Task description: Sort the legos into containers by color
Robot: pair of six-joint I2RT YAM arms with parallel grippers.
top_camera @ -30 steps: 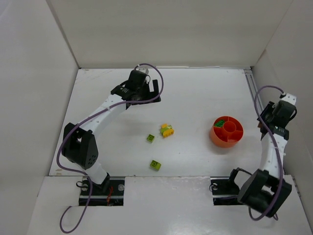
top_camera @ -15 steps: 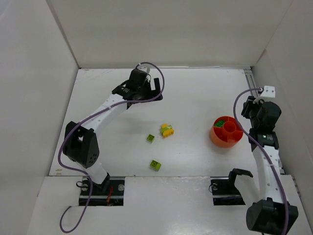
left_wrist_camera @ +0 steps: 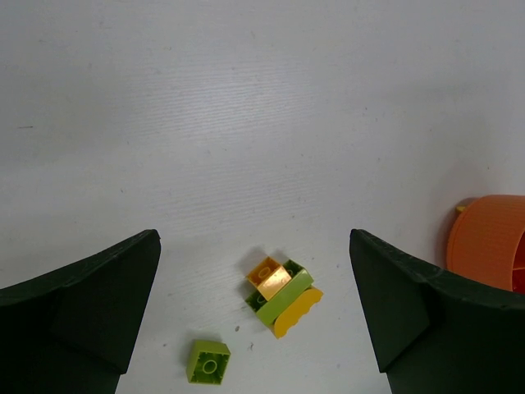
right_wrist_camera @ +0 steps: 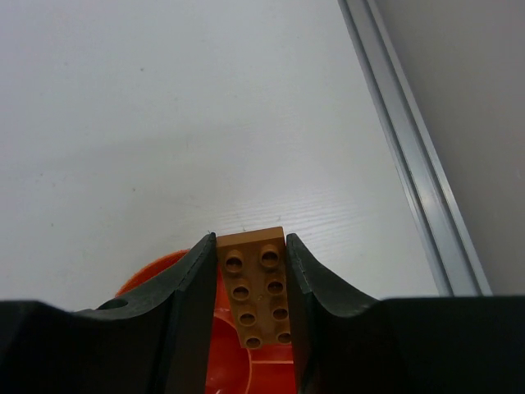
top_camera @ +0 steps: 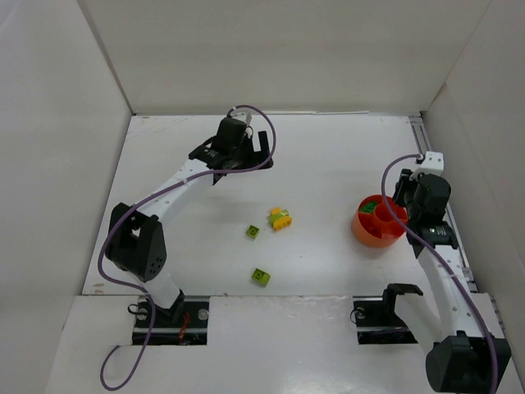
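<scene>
The brown lego (right_wrist_camera: pixel 259 289) is hanging by the bowl's far rim, so next I will pull it back a little with my right gripper, over the section of the bowl beside the green legos (top_camera: pixel 370 205).
My right gripper (right_wrist_camera: pixel 251 245) is shut on a brown studded lego (right_wrist_camera: pixel 259 289) and holds it over the orange divided bowl (top_camera: pixel 376 233), whose rim (right_wrist_camera: pixel 146 276) shows below the fingers. Green legos (top_camera: pixel 370 205) lie in the bowl's far-left compartment. At mid-table lies a clump of yellow and lime legos (top_camera: pixel 280 218), with one lime lego (top_camera: pixel 253 232) just to its left and another (top_camera: pixel 261 277) nearer the bases. My left gripper (top_camera: pixel 240 167) hangs open at the back of the table, with the clump (left_wrist_camera: pixel 283 297) and a lime lego (left_wrist_camera: pixel 208 361) on the table between its fingers.
White walls enclose the table on three sides. A metal rail (right_wrist_camera: pixel 414 156) runs along the right edge, close to the bowl. The bowl's side (left_wrist_camera: pixel 492 242) also shows at the right of the left wrist view.
The right arm has swung in from the right wall to above the bowl, carrying the brown lego. The left arm has barely shifted.
</scene>
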